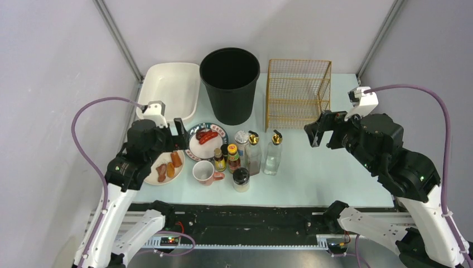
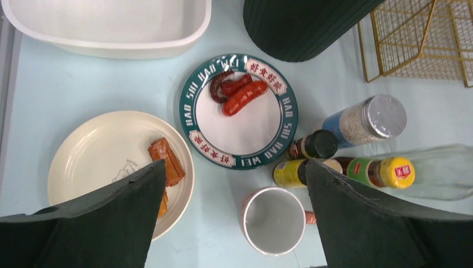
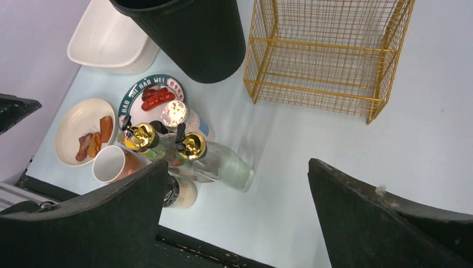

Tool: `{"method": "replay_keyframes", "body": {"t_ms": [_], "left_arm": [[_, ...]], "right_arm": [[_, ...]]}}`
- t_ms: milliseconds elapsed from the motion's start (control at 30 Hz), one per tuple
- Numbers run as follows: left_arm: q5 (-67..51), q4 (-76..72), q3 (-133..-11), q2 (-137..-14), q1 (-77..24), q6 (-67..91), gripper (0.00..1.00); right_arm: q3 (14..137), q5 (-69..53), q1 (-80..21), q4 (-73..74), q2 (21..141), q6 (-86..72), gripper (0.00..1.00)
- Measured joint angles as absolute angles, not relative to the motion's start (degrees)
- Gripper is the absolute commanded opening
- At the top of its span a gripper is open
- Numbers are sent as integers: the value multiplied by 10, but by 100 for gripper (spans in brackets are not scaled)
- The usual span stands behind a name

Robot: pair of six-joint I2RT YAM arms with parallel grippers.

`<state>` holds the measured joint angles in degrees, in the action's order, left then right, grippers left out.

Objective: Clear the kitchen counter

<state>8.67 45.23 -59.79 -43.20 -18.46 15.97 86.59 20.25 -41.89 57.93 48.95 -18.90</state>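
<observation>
My open right gripper lowers across to the nearest gold-capped bottle's neck (image 1: 276,143) (image 3: 204,151) next, as that bottle stands below and to the left in the top view.
The kitchen counter (image 1: 318,173) carries a cream plate (image 1: 153,177) with fried pieces, a green-rimmed plate (image 2: 189,111) with sausages (image 2: 240,94), a pink mug (image 1: 203,172) and several bottles and jars (image 1: 252,156). My left gripper (image 1: 174,135) hovers open above the gap between the two plates. In the left wrist view the empty mug (image 2: 274,220) lies between the spread fingers. On the right, my right gripper (image 1: 321,129) hangs open over bare counter beside the bottles, holding nothing. Its wrist view has a clear gold-capped bottle (image 3: 220,162) just ahead of the fingers.
A black bin (image 1: 230,84) stands at the back centre, with a gold wire basket (image 1: 295,92) to its right and a white tray (image 1: 170,89) to its left. Grey walls and metal posts close in the counter. A black rail (image 1: 251,218) runs along the front edge.
</observation>
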Motion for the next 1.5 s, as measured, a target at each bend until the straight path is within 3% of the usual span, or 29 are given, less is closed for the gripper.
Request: {"method": "replay_keyframes", "body": {"t_ms": [267,600,767,1033,1500], "left_arm": [[56,404,-503,-338,-185,157,98],[27,343,-444,-279,-185,172,98],[5,329,-413,-258,-185,176,98],[-22,310,-379,-228,-185,186,98],[-29,306,-357,-175,-185,210,98]], "right_arm": [[805,143,-419,569,461,-163,100],[655,113,-427,458,417,-128,85],[568,111,-455,378,391,-109,88],[547,149,-519,300,424,-81,91],[495,217,-544,207,470,-74,87]]}}
